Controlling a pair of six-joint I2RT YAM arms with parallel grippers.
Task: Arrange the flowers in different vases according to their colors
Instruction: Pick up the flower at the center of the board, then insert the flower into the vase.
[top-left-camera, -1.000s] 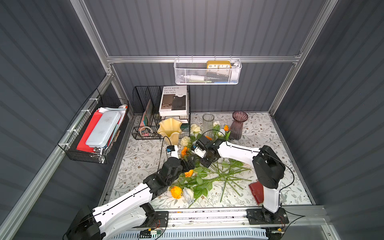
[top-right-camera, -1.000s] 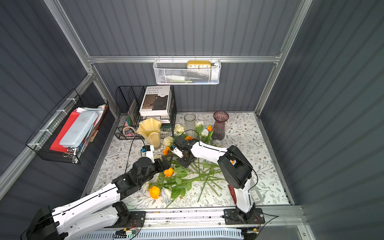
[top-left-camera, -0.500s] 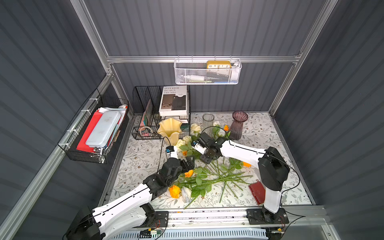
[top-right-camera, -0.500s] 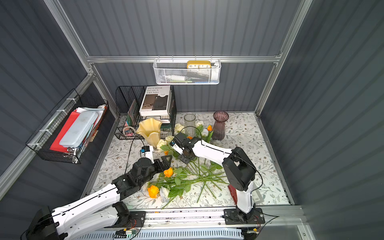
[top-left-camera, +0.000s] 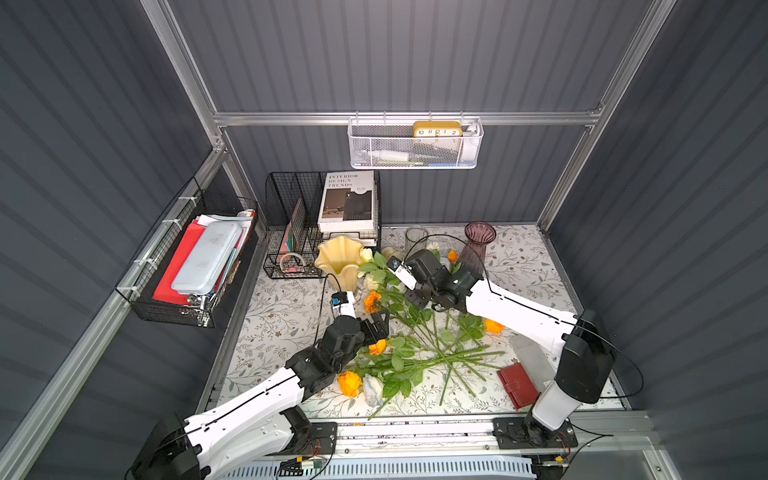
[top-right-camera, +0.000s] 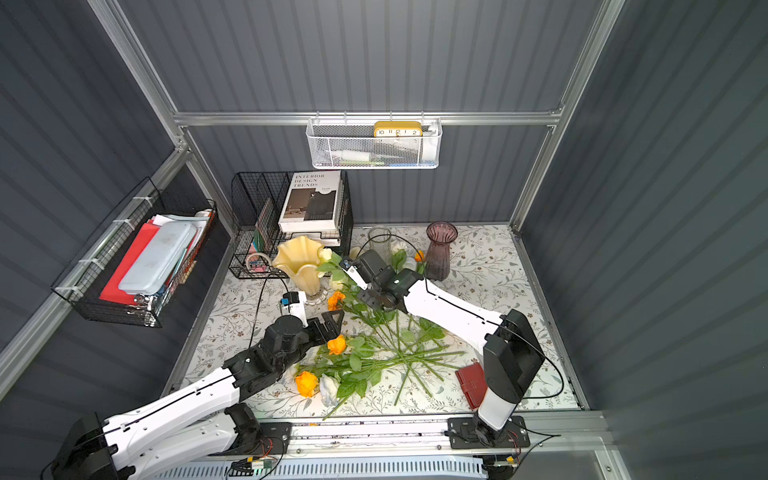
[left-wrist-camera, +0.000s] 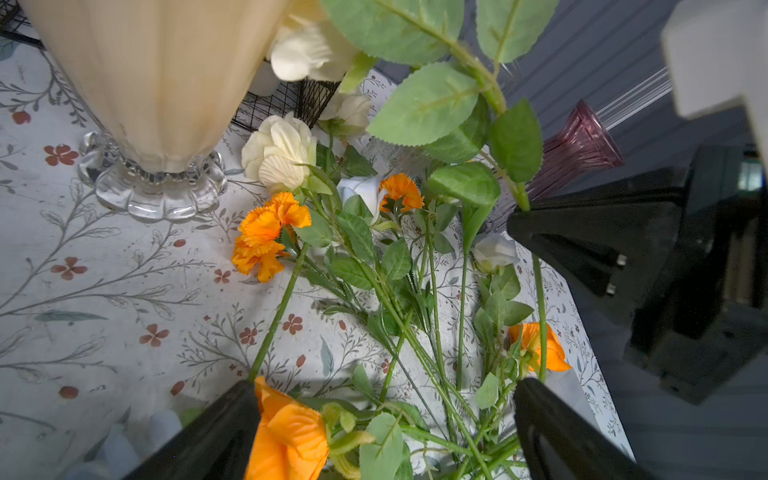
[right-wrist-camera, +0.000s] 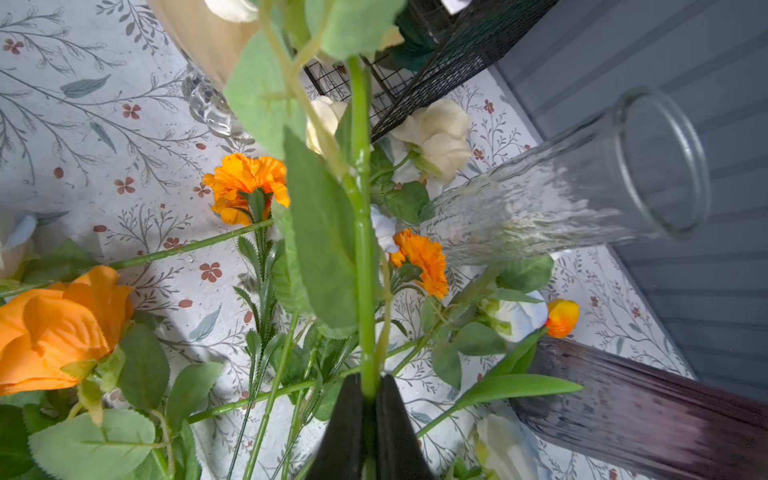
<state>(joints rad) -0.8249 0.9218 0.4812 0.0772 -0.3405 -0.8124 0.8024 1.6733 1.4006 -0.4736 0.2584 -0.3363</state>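
Observation:
Next, my right gripper rises outward, tilts the cream rose's stem upright over the clear glass vase's opening (top-left-camera: 417, 235) (right-wrist-camera: 662, 163) and lowers to release, that vase being empty.
My right gripper (right-wrist-camera: 369, 395) is shut on the green stem (right-wrist-camera: 365, 249) of a cream rose. In a top view this gripper (top-left-camera: 413, 296) holds the leafy stem raised, its bloom (top-left-camera: 365, 254) next to the pale yellow vase (top-left-camera: 338, 262). The clear glass vase (top-left-camera: 416, 239) and the purple vase (top-left-camera: 478, 245) stand behind, both empty. My left gripper (left-wrist-camera: 384, 388) hangs open over the pile of flowers (top-left-camera: 415, 345), an orange rose (left-wrist-camera: 286, 432) against one finger. Orange marigolds (left-wrist-camera: 270, 232), cream roses (left-wrist-camera: 278, 153) and white roses lie on the cloth.
A black wire rack (top-left-camera: 291, 232) with a book stands behind the yellow vase. A red wallet (top-left-camera: 517, 384) lies at the front right beside the right arm's base. Wire baskets hang on the left wall (top-left-camera: 195, 266) and the back rail (top-left-camera: 415, 145).
My right gripper has shut on the rose stem and raised it, bringing the cream bloom up beside the yellow vase. The left arm has stayed where it was, open.

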